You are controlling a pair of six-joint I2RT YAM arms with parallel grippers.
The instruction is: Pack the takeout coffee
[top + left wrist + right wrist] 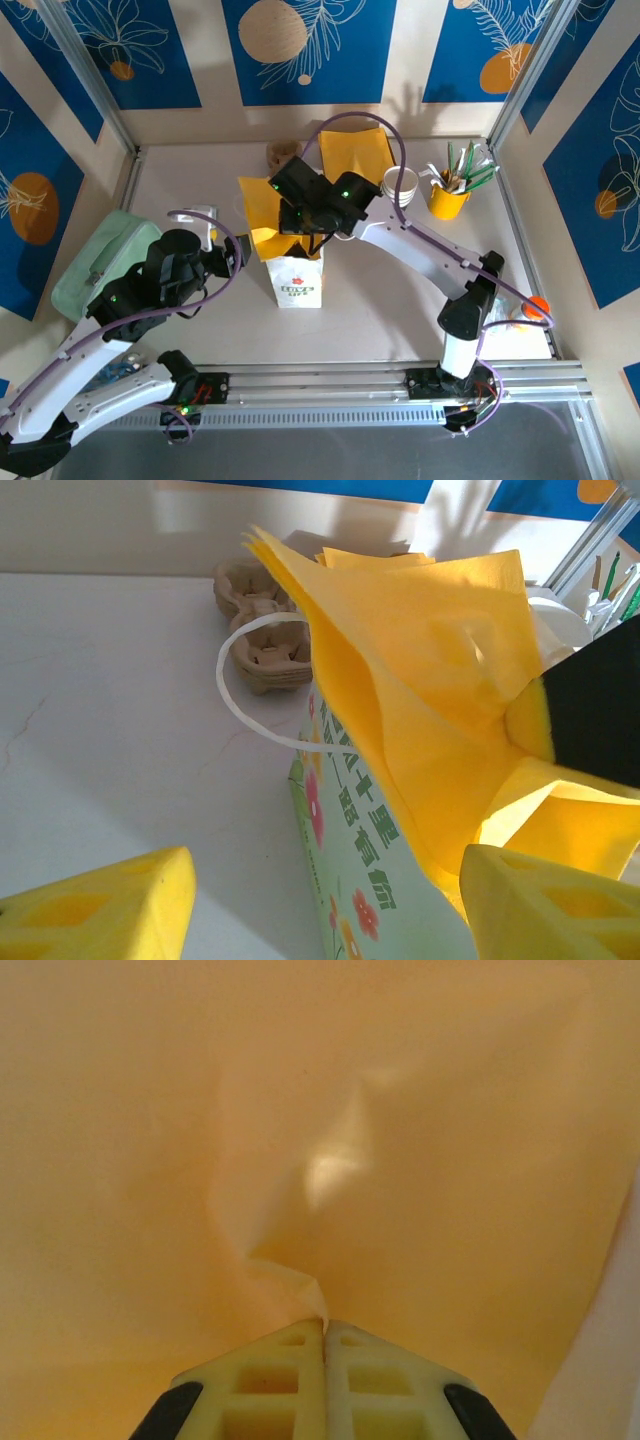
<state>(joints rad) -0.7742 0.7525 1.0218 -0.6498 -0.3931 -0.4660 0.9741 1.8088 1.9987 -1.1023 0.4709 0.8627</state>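
Note:
My right gripper needs to lower the pinched fold of the yellow sheet inside the bag opening (pixel 284 249) below the gripper and release it, as the yellow sheet still spreads out of that opening.
The takeout coffee cups (pixel 400 186) stand nested in a white stack at the back right, apart from both grippers. A white and green printed paper bag (pixel 296 281) stands mid-table, with a yellow paper sheet (pixel 262 214) spreading out of its top. My right gripper (pixel 290 222) is above the bag mouth, shut on a fold of that yellow sheet (pixel 300 1285). My left gripper (pixel 233 254) is open just left of the bag; in its wrist view the bag side (pixel 375 880) lies between its yellow fingers (pixel 110 910), untouched.
A brown pulp carrier tray (pixel 281 155) sits behind the bag, also seen as the tray (pixel 266 630). A second yellow sheet (pixel 356 153) lies at the back. A yellow holder with utensils (pixel 449 197) stands right of the cups. A pale green case (pixel 98 258) lies far left.

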